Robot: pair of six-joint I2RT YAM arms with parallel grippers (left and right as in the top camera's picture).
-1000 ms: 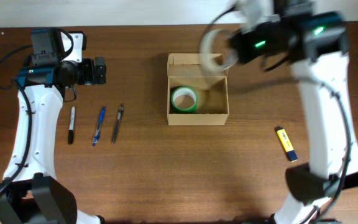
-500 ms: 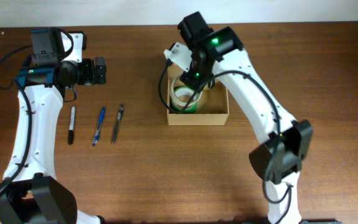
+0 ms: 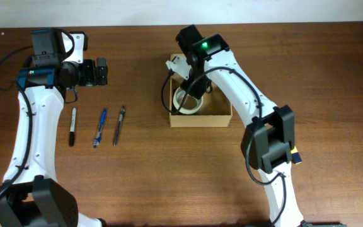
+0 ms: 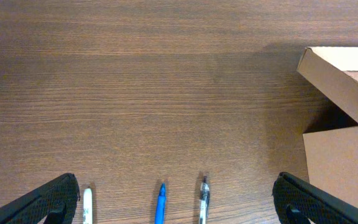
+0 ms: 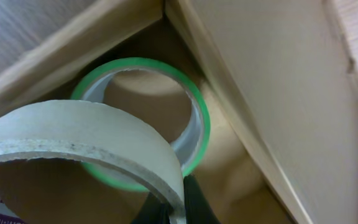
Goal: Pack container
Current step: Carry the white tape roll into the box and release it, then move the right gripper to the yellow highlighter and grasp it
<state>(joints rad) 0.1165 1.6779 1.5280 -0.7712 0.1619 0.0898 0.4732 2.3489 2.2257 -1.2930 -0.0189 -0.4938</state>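
Observation:
I will lower my right gripper a little and release the beige roll (image 5: 79, 134) onto the green tape roll (image 5: 191, 106), which lies flat below it in the box.
The container (image 3: 222, 117) is a tan cardboard box with its flap lid open at the back; its corner also shows in the left wrist view (image 4: 340, 155). A green tape roll (image 5: 191, 106) lies flat inside it. My right gripper (image 3: 191, 85) is shut on the wall of a beige tape roll (image 5: 79, 134) and holds it inside the box, over the green roll; this beige roll also shows in the overhead view (image 3: 186, 104). My left gripper (image 3: 101, 71) is open and empty, hovering above the table left of the box, fingers (image 4: 48, 199) spread wide over the pens.
A white marker (image 3: 72, 126), a blue pen (image 3: 99, 127) and a dark pen (image 3: 118, 125) lie side by side left of the box. A yellow and blue object (image 3: 297, 156) lies at the right, partly hidden by the right arm.
My right arm has swung in from the right with the beige roll and lowered it into the box over the green roll. The left arm has not moved.

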